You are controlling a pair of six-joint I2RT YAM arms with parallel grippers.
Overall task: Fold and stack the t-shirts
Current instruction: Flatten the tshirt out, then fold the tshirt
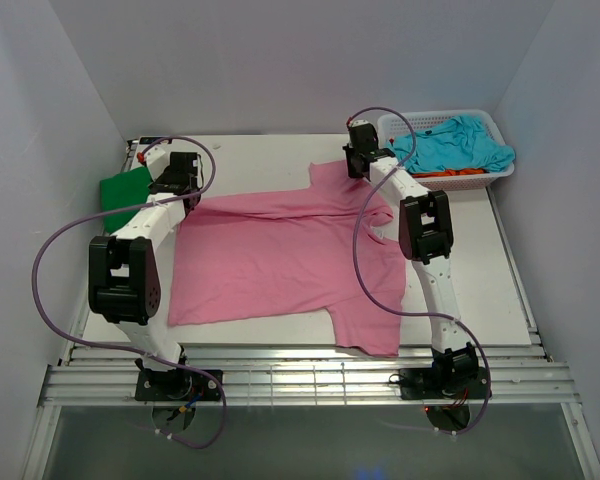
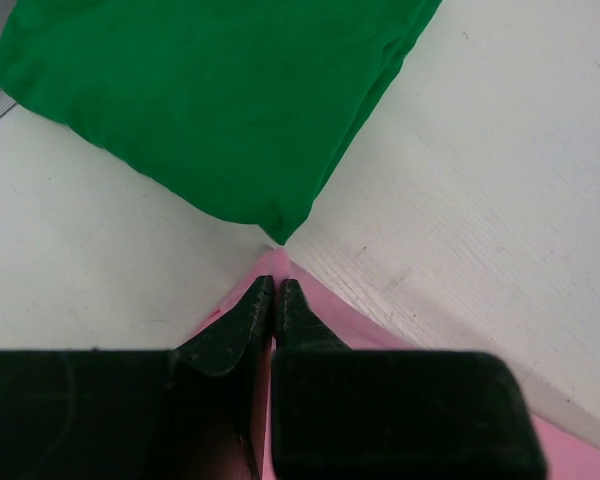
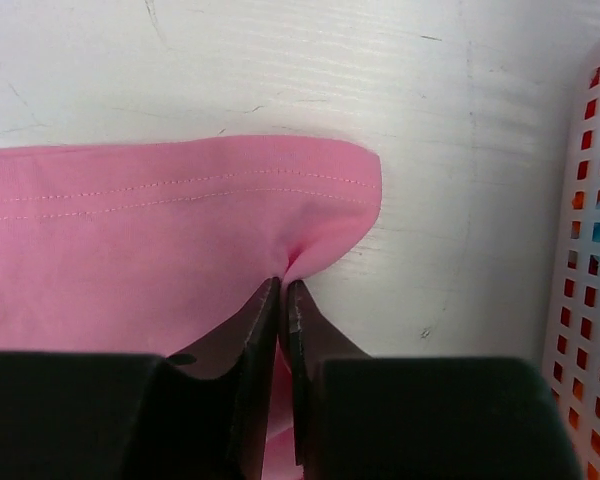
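I will next pull my left gripper back and let go of the t-shirt's corner onto the spread pink t-shirt just behind the gripper's fingers, to widen the fold of the t-shirt's far edge.
A large pink t-shirt (image 1: 280, 255) lies spread flat across the middle of the table. My left gripper (image 2: 275, 285) is shut on its far left corner (image 2: 270, 265), right beside a folded green t-shirt (image 2: 220, 100) that lies at the table's left edge (image 1: 125, 195). My right gripper (image 3: 283, 285) is shut on a pinch of the pink shirt's hemmed far right corner (image 3: 320, 200), close to the basket. A turquoise t-shirt (image 1: 455, 145) lies heaped in the basket with orange cloth (image 1: 460, 173) under it.
The white mesh basket (image 1: 500, 170) stands at the table's back right corner; its wall (image 3: 590, 250) is just right of my right gripper. White walls close in the table on three sides. A metal rail (image 1: 300, 385) runs along the near edge.
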